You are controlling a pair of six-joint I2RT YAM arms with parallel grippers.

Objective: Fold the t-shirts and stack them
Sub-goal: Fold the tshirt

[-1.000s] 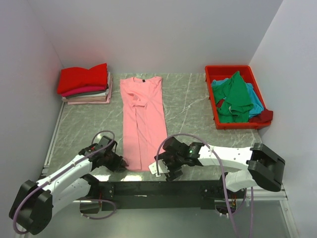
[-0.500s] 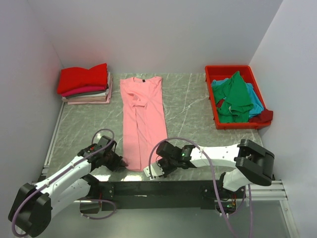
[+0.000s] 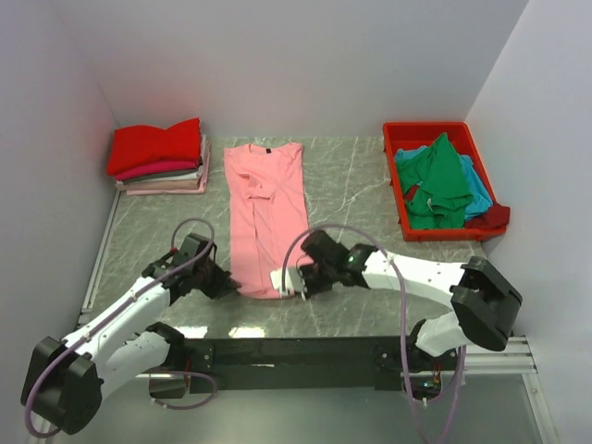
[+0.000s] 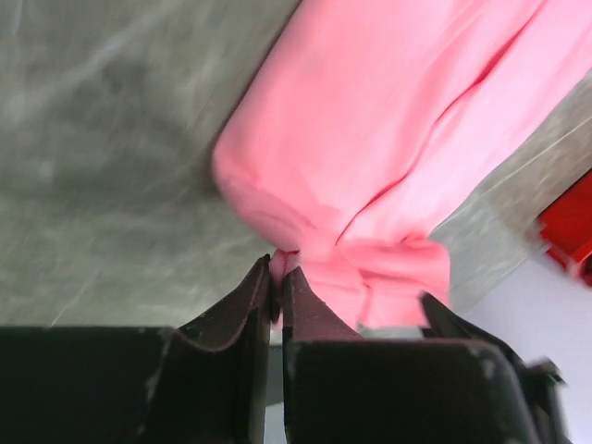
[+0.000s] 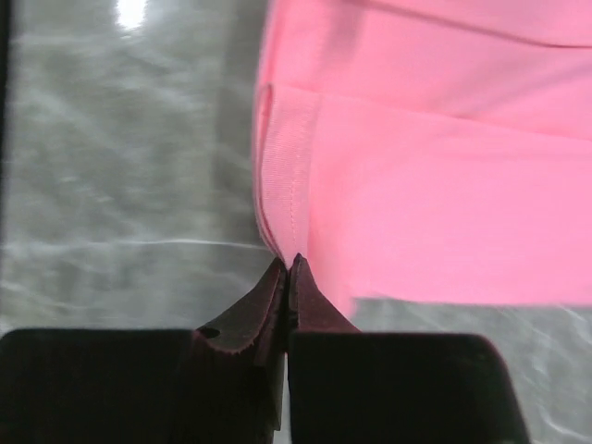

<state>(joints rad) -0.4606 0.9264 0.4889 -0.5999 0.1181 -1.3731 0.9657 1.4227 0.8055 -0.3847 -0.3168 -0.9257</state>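
I will next use my left gripper to carry the shirt's hem corner outward onto the shirt's far half, which lies outward, and release, as the shirt still lies lengthwise.
A light pink t-shirt lies lengthwise in the middle of the table, its dark neck label at the far end. My left gripper is shut on the shirt's near left hem corner. In the left wrist view the pink cloth bunches ahead of the closed left gripper. My right gripper is shut on the near right hem corner. The right wrist view shows the right gripper pinching the stitched hem. A folded stack of t-shirts, red on top, sits at the back left.
A red plastic bin at the back right holds loose green, teal and maroon shirts. Grey walls close in the table on three sides. The black mounting rail runs along the near edge.
My right gripper has closed on the right hem corner. Both grippers have drawn the pink shirt's near hem a little away from the table's front edge.
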